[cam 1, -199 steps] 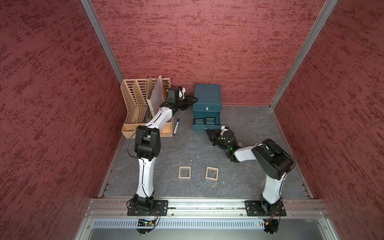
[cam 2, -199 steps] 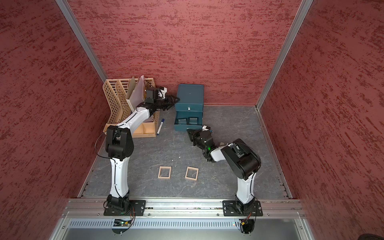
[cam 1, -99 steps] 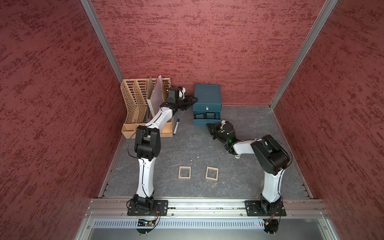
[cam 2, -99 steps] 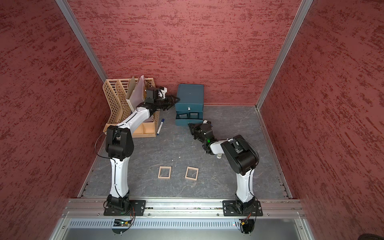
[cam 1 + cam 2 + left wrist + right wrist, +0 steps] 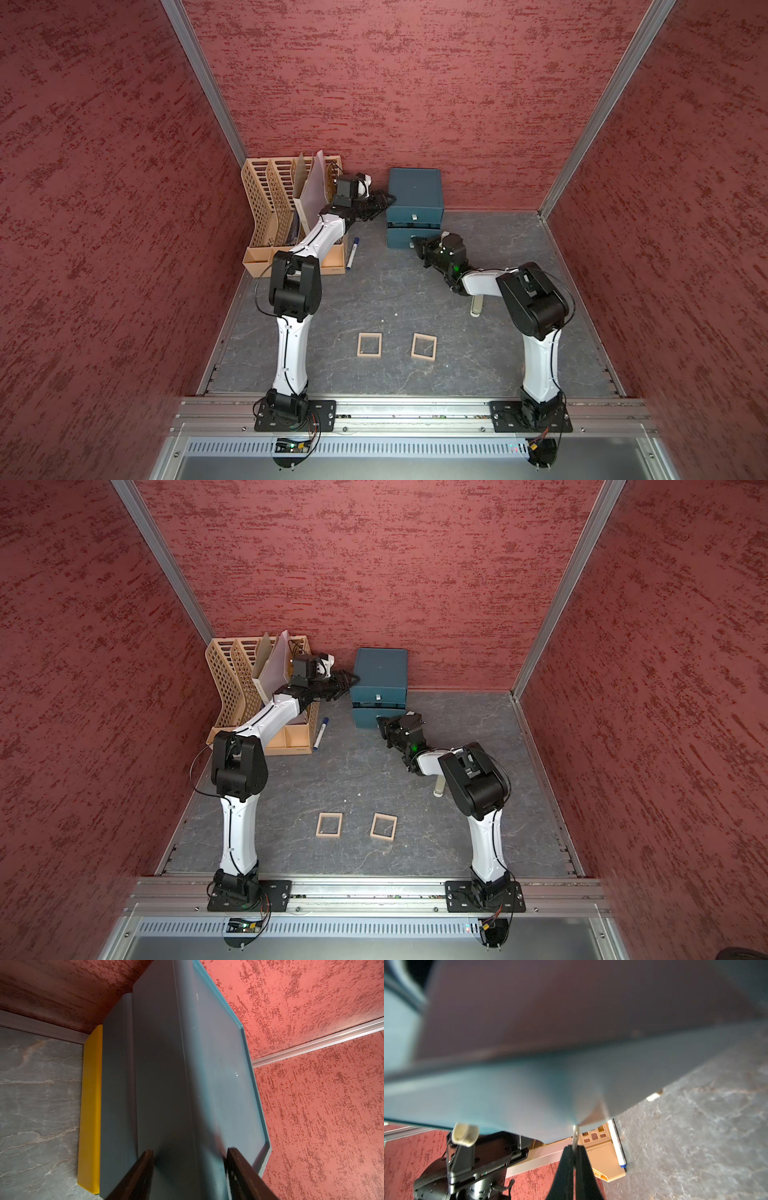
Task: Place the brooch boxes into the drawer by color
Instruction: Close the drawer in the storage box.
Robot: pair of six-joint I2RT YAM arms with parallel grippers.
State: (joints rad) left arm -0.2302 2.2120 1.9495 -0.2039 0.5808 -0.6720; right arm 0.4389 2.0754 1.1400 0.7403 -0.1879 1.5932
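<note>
The middle drawer's front still sticks out, so my right gripper should next push the drawer outward into the chest's dark opening [image 5: 414, 225] and let go of the thin silver pull.
The teal drawer chest [image 5: 415, 191] [image 5: 380, 669] stands against the back wall. My left gripper [image 5: 384, 203] [image 5: 189, 1153] holds its upper left edge, with the chest's body [image 5: 176, 1064] filling the gap between the jaws. My right gripper [image 5: 415, 242] [image 5: 574, 1148] is shut on the thin silver pull [image 5: 575, 1132] of a lower drawer [image 5: 411, 237], whose front sticks out slightly. What is inside that drawer is hidden. Two light tan open square frames [image 5: 369, 344] [image 5: 424, 346] lie flat side by side on the near floor, far from both grippers.
A tan slotted file rack [image 5: 282, 208] holding papers fills the back left corner, with a blue-capped marker pen [image 5: 351, 253] beside it. A slim beige bar [image 5: 476, 306] lies under my right forearm. A yellow strip [image 5: 90, 1105] shows at the chest's foot.
My right gripper has moved towards the chest, pushing the pulled-out drawer almost fully in; the dark contents seen earlier are now hidden. The left arm has not moved.
</note>
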